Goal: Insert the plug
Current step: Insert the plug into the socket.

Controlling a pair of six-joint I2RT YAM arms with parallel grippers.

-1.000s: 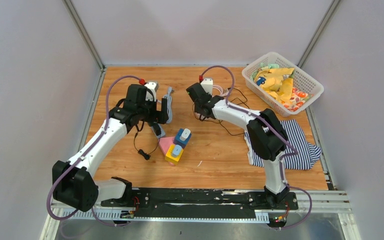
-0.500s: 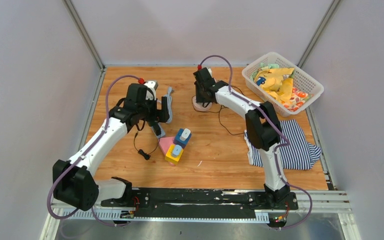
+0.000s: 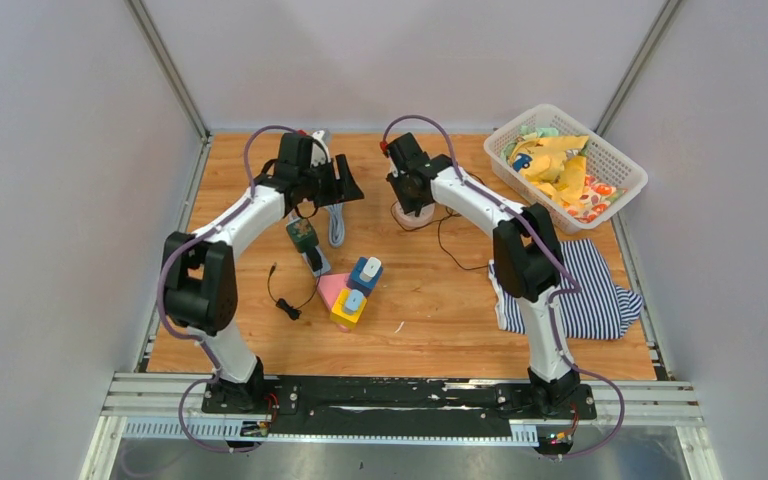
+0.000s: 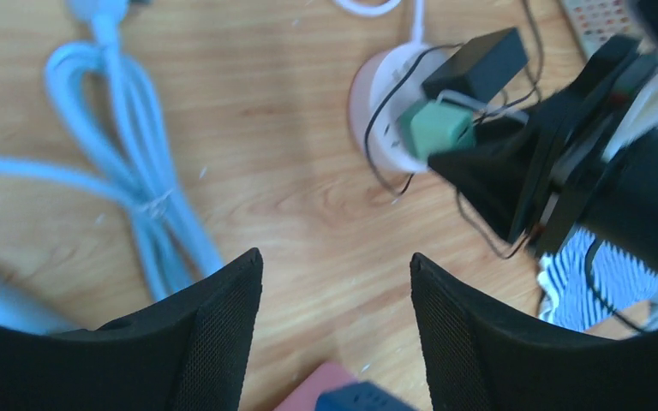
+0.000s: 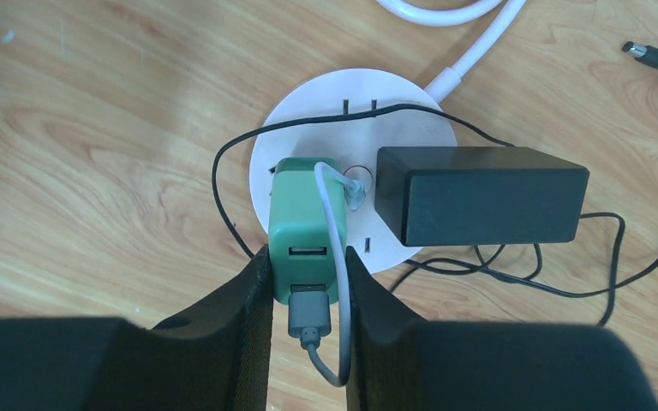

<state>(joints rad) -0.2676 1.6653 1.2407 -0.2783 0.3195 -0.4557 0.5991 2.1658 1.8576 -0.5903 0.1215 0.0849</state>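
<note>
I will next pull the green plug off the round white socket hub with my right gripper, then line it up again and push it into the hub before I let go, because the plug has to sit in the socket.
My right gripper is shut on a green USB charger plug with a grey USB cable in its lower port. The plug sits on the round white socket hub, beside a black adapter plugged into it. In the top view the right gripper stands over the hub. My left gripper is open and empty above the wood. It faces the hub and the green plug from the left, and in the top view the left gripper is near the hub.
A coiled light blue cable and a small green device with a black lead lie left of centre. Toy blocks sit in the middle. A white basket of cloths is at the back right, with a striped cloth in front of it.
My left arm has swung to the far side and now points right toward the hub, leaving the small green device on the table. My right gripper has shifted a little over the hub with the plug.
</note>
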